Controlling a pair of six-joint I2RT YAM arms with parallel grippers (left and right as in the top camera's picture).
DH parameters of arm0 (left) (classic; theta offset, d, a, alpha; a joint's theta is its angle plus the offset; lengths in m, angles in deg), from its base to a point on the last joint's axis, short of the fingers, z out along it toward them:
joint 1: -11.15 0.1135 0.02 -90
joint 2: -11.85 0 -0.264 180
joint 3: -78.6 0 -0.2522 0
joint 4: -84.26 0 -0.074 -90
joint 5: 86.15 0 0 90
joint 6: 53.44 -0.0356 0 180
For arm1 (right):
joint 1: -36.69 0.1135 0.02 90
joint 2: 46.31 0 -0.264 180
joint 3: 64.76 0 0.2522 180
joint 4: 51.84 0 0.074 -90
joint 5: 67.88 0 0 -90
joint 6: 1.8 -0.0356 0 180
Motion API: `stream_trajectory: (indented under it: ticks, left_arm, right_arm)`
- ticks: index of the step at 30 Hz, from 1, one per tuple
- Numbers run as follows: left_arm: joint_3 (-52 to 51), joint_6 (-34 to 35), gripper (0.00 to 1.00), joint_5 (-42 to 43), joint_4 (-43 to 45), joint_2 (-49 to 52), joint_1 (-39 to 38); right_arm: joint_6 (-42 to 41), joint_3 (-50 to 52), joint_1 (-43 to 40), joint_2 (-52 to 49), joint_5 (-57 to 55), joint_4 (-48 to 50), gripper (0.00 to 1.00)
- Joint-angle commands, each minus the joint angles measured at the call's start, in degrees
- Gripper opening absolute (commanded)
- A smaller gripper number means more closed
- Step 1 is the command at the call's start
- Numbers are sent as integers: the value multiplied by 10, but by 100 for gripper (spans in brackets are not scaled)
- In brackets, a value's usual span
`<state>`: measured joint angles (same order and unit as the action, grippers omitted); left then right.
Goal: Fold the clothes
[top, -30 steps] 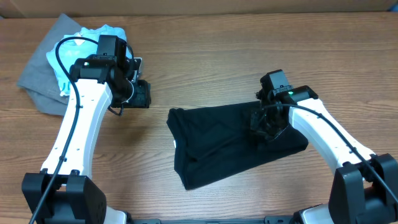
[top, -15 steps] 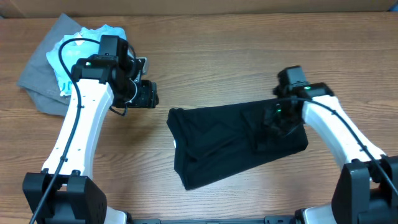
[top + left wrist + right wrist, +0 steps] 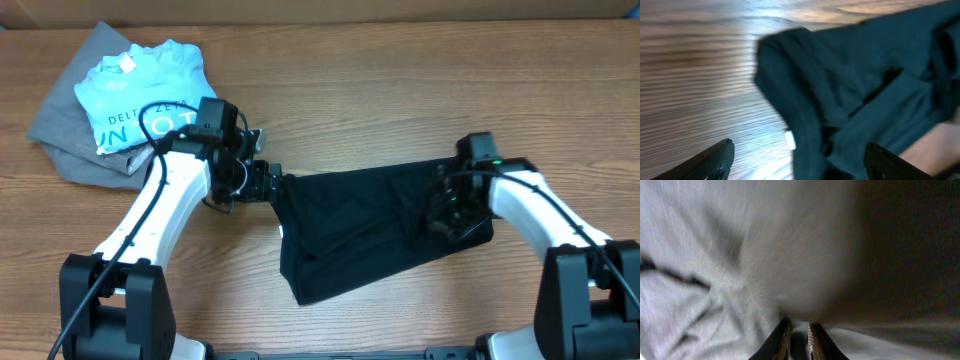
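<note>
The shirt is still below my left gripper's open fingers, so I should move my left gripper down and back onto the shirt's rolled edge by the white tag (image 3: 291,230) (image 3: 790,139).
The clothes are a black T-shirt (image 3: 350,225) lying crumpled across the middle of the table. My left gripper (image 3: 272,185) is at its left edge and open. In the left wrist view its jaws (image 3: 800,161) stand wide apart, straddling the shirt's (image 3: 850,80) rolled left edge and a small white tag (image 3: 790,139). Nothing is gripped there. My right gripper (image 3: 447,205) is pressed down on the shirt's right part. In the right wrist view its fingers (image 3: 800,341) are nearly together with fabric (image 3: 790,255) pinched between their tips.
A light blue T-shirt (image 3: 140,85) with dark blue lettering lies on a grey garment (image 3: 65,140) at the table's far left corner. Bare wooden table (image 3: 380,100) extends behind the black shirt and in front of it.
My left arm has swung right from near the blue shirt to the black shirt's left edge, and its jaws have opened wider. My right gripper has shifted right and closed down on the fabric.
</note>
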<state>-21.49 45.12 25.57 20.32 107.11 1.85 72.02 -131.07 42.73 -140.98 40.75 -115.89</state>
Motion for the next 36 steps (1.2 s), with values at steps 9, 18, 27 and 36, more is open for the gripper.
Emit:
stream_trajectory:
  ticks: [9,18,27,36]
  left_arm:
    - [-71,103,84,68,16,4,-62]
    - [-87,139,82,69,35,100,-119]
    - [-85,144,70,83,76,146,-133]
    - [-69,131,4,60,93,145,-114]
  right_arm:
    - [-4,5,30,0,40,8,17]
    - [-3,5,30,0,40,9,16]
    - [-3,5,30,0,40,8,16]
    - [-3,5,30,0,40,7,11]
